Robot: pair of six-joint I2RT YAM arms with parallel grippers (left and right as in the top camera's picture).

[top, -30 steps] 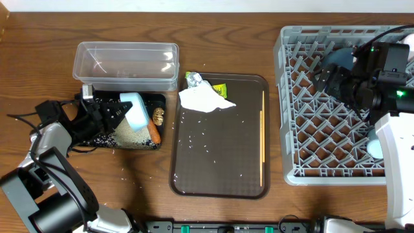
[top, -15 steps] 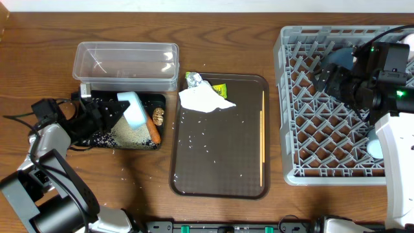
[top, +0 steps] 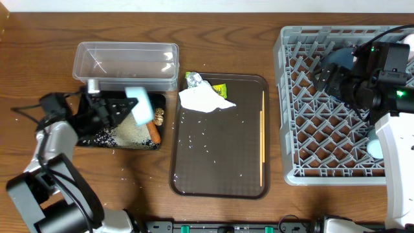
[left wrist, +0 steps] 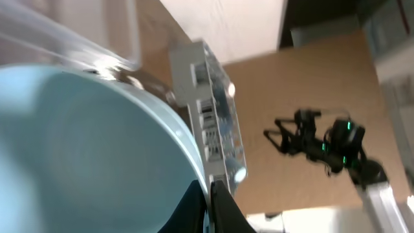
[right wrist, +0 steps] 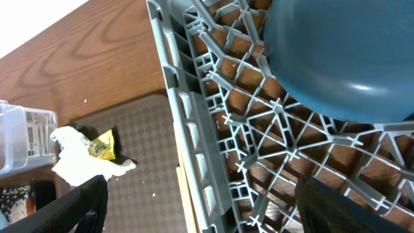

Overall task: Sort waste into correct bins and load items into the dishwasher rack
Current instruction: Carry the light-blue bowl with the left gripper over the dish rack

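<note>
My left gripper swings across the brown serving tray next and sets the light-blue bowl [top: 140,104] on the rack's empty grid beside the dark-blue bowl, letting go of the light-blue bowl's rim.
My left gripper [top: 124,105] is shut on the rim of the small light-blue bowl [top: 140,104] and holds it tilted over the black tray [top: 97,137], which holds rice, the carrot [top: 154,133] and the brown lump [top: 158,115]. In the left wrist view the light-blue bowl fills the left, with my gripper [left wrist: 211,207] pinching its rim. My right gripper [top: 328,81] is open and empty over the grey rack [top: 323,149], beside the dark blue plate-bowl [top: 336,60]. In the right wrist view the gripper [right wrist: 213,217] is above the rack's edge [right wrist: 194,110], below the plate-bowl [right wrist: 343,58].
The clear tub [top: 126,63] stands behind the black tray. The brown serving tray [top: 213,168] holds the napkin [top: 204,99], foil ball [top: 194,79], yellow-green wrapper [top: 220,88], chopsticks [top: 262,139] and scattered rice. A whitish round thing [top: 375,147] lies in the rack under my right arm.
My left gripper has lifted the light-blue bowl slightly, shifted it right and tilted it more. The right arm has not moved.
</note>
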